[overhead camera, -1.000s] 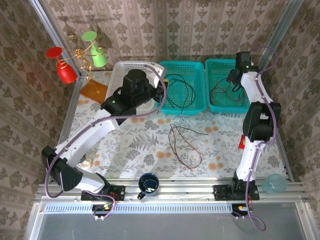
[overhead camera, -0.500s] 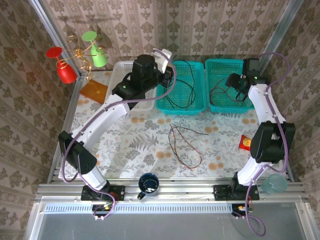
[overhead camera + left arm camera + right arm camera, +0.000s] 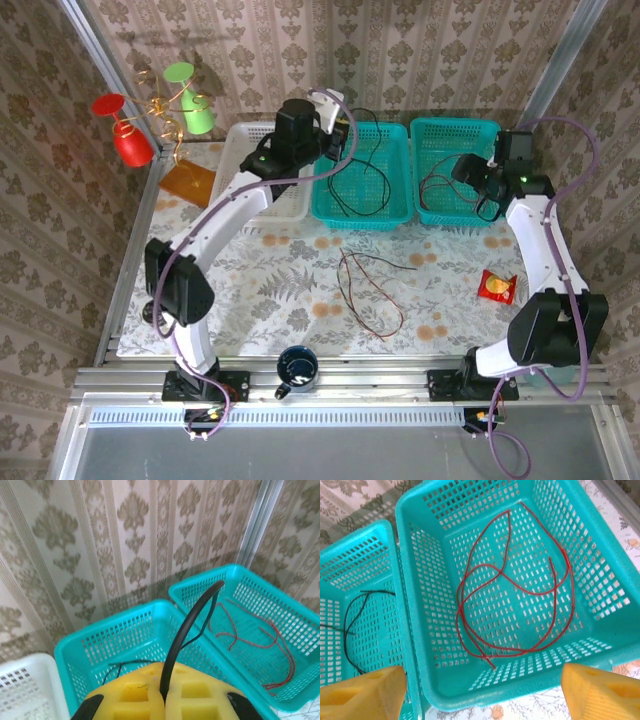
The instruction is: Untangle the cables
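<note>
My left gripper should next tip its fingers down and lower them to release the black cable, as its loops lie below on the middle teal basket's bottom.
My left gripper (image 3: 338, 132) hangs over the middle teal basket (image 3: 362, 221), shut on a black cable (image 3: 192, 617). The cable rises from between the yellow fingers (image 3: 200, 697) and droops back into that basket. My right gripper (image 3: 478, 178) hovers over the right teal basket (image 3: 455, 217), open wide with nothing between its fingers (image 3: 365, 690). A red cable (image 3: 460, 605) lies looped on that basket's floor. In the right wrist view a thin black cable (image 3: 355, 625) rests in the neighbouring basket. A red cable (image 3: 370, 300) and a black one (image 3: 388, 261) lie crossed on the table.
A white basket (image 3: 240, 150) stands left of the teal ones, partly under my left arm. The gold spiral stand with red and green cups (image 3: 160, 110) occupies the back left corner, an orange pad (image 3: 187, 180) beside it. A dark mug (image 3: 297, 368) sits at the front edge, a red packet (image 3: 498, 287) at right.
My left arm stretched toward the back, carrying the black cable up over the middle basket. My right arm swung outward to the right, uncovering the red packet; its gripper stayed over the right basket.
</note>
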Motion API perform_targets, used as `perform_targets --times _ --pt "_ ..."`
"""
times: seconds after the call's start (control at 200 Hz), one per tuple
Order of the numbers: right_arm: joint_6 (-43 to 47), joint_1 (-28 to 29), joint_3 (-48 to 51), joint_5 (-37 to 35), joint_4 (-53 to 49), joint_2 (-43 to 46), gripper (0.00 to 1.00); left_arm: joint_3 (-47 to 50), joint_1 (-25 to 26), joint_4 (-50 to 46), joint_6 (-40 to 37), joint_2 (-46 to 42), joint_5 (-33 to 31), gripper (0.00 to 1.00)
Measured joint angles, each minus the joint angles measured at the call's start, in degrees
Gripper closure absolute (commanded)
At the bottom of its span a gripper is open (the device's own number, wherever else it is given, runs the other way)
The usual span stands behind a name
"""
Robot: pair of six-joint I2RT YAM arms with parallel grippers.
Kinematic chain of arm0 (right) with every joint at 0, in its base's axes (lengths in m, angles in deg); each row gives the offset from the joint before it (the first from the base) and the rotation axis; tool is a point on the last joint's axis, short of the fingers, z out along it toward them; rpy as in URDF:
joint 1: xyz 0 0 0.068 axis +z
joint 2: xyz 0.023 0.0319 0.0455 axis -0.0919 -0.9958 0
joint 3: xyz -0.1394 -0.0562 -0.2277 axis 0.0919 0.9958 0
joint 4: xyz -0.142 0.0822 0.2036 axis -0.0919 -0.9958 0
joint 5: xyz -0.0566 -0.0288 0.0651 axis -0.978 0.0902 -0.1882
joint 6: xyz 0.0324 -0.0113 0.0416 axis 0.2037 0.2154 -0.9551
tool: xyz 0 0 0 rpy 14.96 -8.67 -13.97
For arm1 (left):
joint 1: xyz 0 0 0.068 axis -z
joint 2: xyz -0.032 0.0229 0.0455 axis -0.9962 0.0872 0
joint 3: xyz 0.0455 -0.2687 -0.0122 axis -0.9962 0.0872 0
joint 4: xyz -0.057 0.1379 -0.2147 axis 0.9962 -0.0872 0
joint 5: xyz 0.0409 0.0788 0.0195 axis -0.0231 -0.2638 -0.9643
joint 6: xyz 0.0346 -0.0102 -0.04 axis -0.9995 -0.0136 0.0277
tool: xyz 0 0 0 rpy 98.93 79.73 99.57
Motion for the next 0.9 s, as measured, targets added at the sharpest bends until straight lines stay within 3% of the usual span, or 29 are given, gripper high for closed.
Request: perform_targets --times 0.315,0.59,0.9 --pt "-0.81 0.68 2.84 0.83 0.02 4.79 0.18 -5.31 -0.2 -4.0 1.46 19.04 2.01 1.0" --pt "-1.03 2.08 6.51 1.33 -0.04 6.73 0.18 -26.05 -0.61 -19.47 2.14 35.06 1.36 1.0" --pt "-1.03 3.43 6.84 1.51 -0.52 7.52 0.18 -34.36 -3.56 -28.44 4.98 40.22 2.56 1.0"
